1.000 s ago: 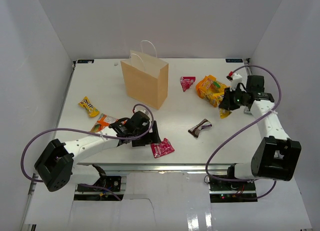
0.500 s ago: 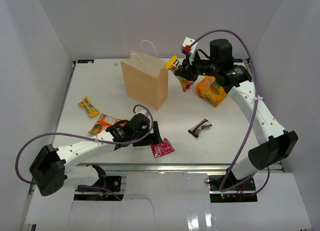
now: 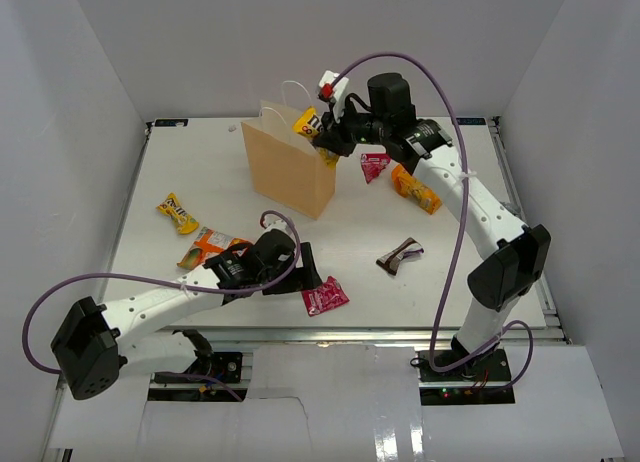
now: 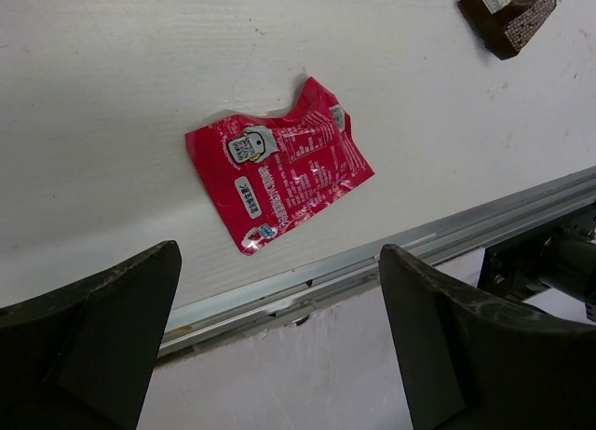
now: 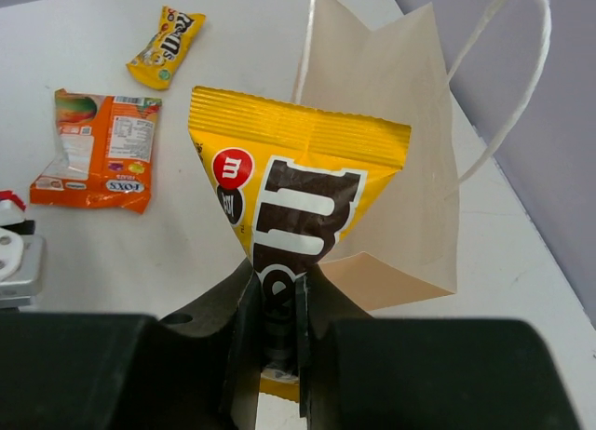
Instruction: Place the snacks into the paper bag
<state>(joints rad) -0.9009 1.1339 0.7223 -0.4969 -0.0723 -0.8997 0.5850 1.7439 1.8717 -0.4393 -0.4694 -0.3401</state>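
The middle of the bag's opening is farther outward and to the left of my right gripper in the top view, so my right gripper will next move outward and a little left over the bag's opening (image 3: 291,128) and let go of the yellow packet.
My right gripper (image 3: 320,134) is shut on a yellow candy packet (image 5: 298,197) and holds it over the open top of the tan paper bag (image 3: 290,167), which also shows in the right wrist view (image 5: 396,188). My left gripper (image 3: 302,272) is open and empty, just left of the magenta packet (image 3: 325,297), which lies ahead of its fingers (image 4: 279,174). On the table lie the dark brown packet (image 3: 400,254), the red triangular packet (image 3: 374,165), the orange-yellow pouch (image 3: 415,187), a small yellow packet (image 3: 177,213) and the orange-white packet (image 3: 205,246).
The table's near metal edge rail (image 4: 400,248) runs just below the magenta packet. White walls close in the left, back and right sides. The left arm's purple cable (image 3: 150,275) loops over the near left of the table.
My right arm has carried the yellow packet left, from by the orange-yellow pouch to above the bag's opening. My left gripper has stayed by the magenta packet.
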